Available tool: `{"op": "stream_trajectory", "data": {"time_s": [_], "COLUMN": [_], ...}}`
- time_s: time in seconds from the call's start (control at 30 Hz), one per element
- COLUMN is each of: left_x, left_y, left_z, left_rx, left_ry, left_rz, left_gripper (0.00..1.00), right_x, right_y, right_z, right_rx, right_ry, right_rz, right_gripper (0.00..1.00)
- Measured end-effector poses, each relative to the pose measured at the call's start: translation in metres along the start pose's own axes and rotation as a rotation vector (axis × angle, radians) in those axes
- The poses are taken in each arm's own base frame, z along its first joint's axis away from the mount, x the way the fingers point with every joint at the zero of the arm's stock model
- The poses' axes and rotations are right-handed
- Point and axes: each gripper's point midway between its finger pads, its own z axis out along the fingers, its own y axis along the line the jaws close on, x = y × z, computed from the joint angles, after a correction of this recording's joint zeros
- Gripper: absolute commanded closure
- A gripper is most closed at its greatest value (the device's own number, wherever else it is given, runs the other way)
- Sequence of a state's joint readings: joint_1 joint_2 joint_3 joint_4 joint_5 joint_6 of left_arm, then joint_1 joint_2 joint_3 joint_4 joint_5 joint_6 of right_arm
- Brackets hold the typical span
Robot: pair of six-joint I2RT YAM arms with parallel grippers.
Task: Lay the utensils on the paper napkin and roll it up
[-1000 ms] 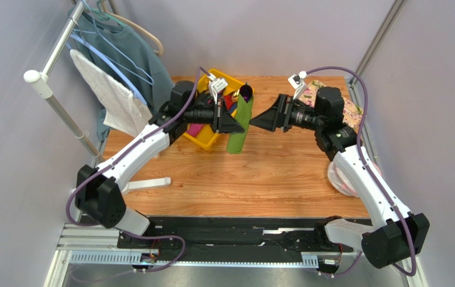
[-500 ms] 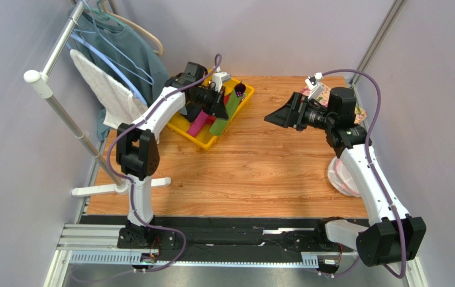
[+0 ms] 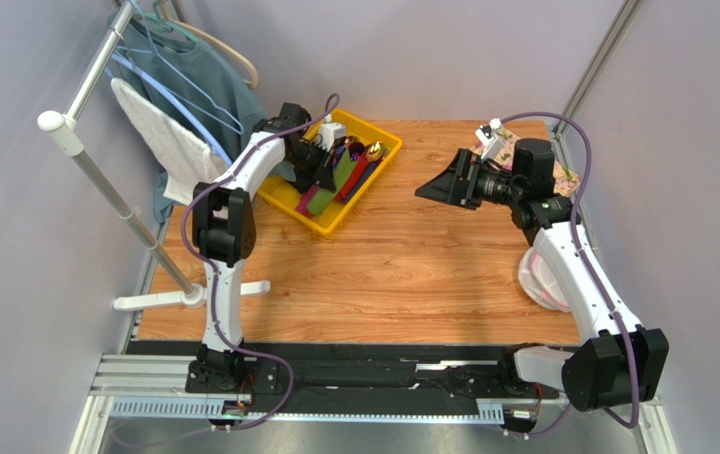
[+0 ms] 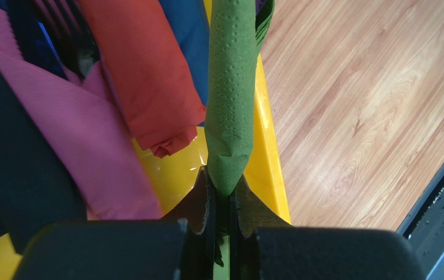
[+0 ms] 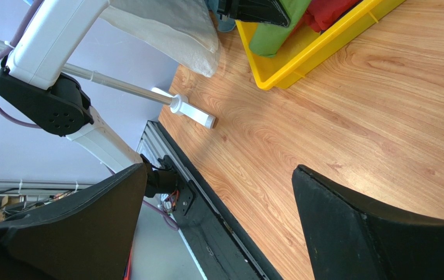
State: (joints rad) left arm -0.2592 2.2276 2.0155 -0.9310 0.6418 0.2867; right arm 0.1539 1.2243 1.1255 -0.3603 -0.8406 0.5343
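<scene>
The yellow part along the bin's side (image 3: pixel 343 209) (image 4: pixel 260 175) is open below my left gripper, so next the gripper needs to go down to release the green roll there.
The green paper napkin (image 4: pixel 233 87) is rolled into a tube. My left gripper (image 4: pixel 223 192) is shut on its near end. The roll extends along the inner side of a yellow bin's wall (image 4: pixel 265 134). In the top view, the left gripper (image 3: pixel 324 177) holds the green roll (image 3: pixel 343 170) inside the bin (image 3: pixel 387 161) at the table's back left. A gold utensil head (image 3: pixel 373 148) shows in the bin beyond the roll. Utensils inside the roll are hidden. My right gripper (image 3: pixel 430 189) is open and empty above the table's middle back; it also shows in the right wrist view (image 5: pixel 218 221).
Red (image 4: pixel 142 70), pink (image 4: pixel 72 134) and blue (image 4: pixel 186 35) napkin rolls lie in the bin. A clothes rack with a white towel (image 3: pixel 179 147) stands at left, its foot (image 3: pixel 193 298) on the table. A floral mat (image 3: pixel 563 175) and a white bag (image 3: pixel 539 284) are at the right edge.
My left arm has swung the green roll from above the table back and left into the yellow bin. My right gripper has stayed open, with little movement.
</scene>
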Motion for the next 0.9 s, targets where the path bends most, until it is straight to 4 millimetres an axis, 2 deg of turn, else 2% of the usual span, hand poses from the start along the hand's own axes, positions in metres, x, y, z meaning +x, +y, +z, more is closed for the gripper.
{"op": "stream_trajectory", "data": {"time_s": [0.3, 0.77, 0.9], "left_x": [0.026, 0.041, 0.045], "left_y": [0.0, 0.004, 0.006], "left_z": [0.018, 0.043, 0.049], "left_rx": [0.041, 0.104, 0.119], "left_ry": [0.052, 0.066, 0.082], "left_rz": [-0.031, -0.067, -0.085], "left_gripper": [1.0, 1.0, 0.91], "right_x": [0.002, 0.007, 0.007], "right_y": [0.0, -0.005, -0.005], "right_z": [0.002, 0.005, 0.006], "right_rx": [-0.011, -0.021, -0.025], "right_ry": [0.014, 0.036, 0.038], "right_rz": [0.008, 0.04, 0.041], "right_gripper": [0.01, 0.01, 0.01]}}
